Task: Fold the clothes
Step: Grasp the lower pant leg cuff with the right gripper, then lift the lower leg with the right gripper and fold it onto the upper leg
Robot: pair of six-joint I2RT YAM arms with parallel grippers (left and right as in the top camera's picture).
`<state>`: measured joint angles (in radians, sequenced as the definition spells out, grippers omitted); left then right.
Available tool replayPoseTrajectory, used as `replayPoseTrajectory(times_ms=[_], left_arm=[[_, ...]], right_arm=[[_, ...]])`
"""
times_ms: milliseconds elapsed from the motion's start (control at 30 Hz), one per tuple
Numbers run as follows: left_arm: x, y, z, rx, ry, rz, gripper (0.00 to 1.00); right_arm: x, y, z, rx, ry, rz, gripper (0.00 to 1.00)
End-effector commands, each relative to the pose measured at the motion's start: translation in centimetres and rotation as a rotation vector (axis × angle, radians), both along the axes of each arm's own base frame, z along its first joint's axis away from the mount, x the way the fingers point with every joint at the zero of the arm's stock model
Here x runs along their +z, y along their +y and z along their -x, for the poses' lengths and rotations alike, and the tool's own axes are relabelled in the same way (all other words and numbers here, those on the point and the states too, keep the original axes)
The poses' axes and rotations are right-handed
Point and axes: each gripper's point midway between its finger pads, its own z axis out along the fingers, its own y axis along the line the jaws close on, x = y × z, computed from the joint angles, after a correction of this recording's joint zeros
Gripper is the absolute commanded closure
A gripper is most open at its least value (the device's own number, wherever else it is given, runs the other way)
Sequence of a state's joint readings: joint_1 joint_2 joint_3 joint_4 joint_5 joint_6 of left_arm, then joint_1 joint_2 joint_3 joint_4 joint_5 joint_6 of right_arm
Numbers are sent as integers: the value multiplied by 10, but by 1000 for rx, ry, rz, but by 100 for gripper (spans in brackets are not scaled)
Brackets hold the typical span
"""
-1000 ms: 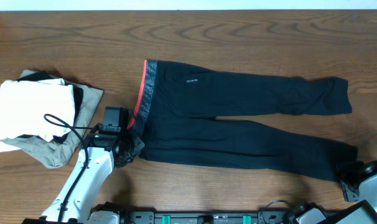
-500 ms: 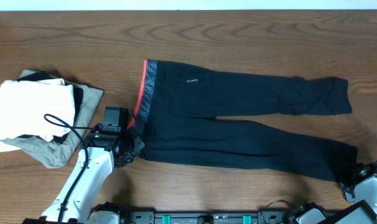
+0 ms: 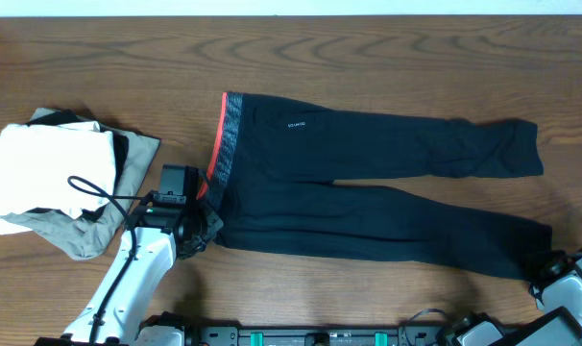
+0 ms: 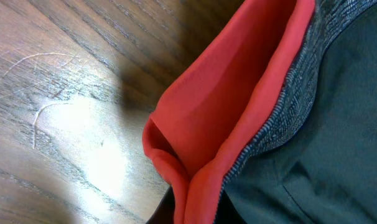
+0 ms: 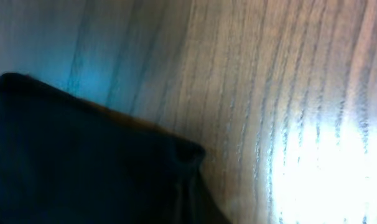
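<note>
My right gripper brings the near cuff up, outward and then down onto the far leg's cuff (image 3: 528,150) next and releases it there, because both legs lie apart.
The clothes, long black leggings (image 3: 368,183), lie flat on the wooden table with the grey waistband (image 3: 231,135) at the left and both legs running right. My left gripper (image 3: 206,223) is shut on the near corner of the waistband. In the left wrist view the coral-red trim (image 4: 226,106) bunches into a fold that runs down into the left gripper (image 4: 198,208). My right gripper (image 3: 539,272) is shut on the cuff of the near leg. In the right wrist view the black cuff (image 5: 83,155) puckers where the right gripper (image 5: 188,199) pinches it.
A pile of folded garments sits at the left: a white one (image 3: 51,168) on top of an olive-grey one (image 3: 80,235). A black cable (image 3: 89,187) loops from my left arm over that pile. The arm bases line the table's near edge.
My right gripper has closed on the near leg's cuff. The left gripper and the leggings have not moved.
</note>
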<state>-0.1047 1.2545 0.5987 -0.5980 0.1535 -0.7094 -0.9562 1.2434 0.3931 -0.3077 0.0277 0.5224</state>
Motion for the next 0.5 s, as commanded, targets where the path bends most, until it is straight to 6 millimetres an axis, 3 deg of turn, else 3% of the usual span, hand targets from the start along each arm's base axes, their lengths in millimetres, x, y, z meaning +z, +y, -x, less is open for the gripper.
replayPoseTrajectory(times_ms=[0, 100, 200, 467], left_arm=[[0, 2, 2, -1, -1, -8, 94], [3, 2, -1, -32, -17, -15, 94], [13, 2, -6, -48, -43, -17, 94], [63, 2, -4, -46, -183, -7, 94]], right_arm=[[-18, 28, -3, 45, -36, -129, 99], [-4, 31, -24, 118, -122, -163, 99], [28, 27, -41, 145, -179, -198, 99], [140, 3, -62, 223, -215, -127, 99]])
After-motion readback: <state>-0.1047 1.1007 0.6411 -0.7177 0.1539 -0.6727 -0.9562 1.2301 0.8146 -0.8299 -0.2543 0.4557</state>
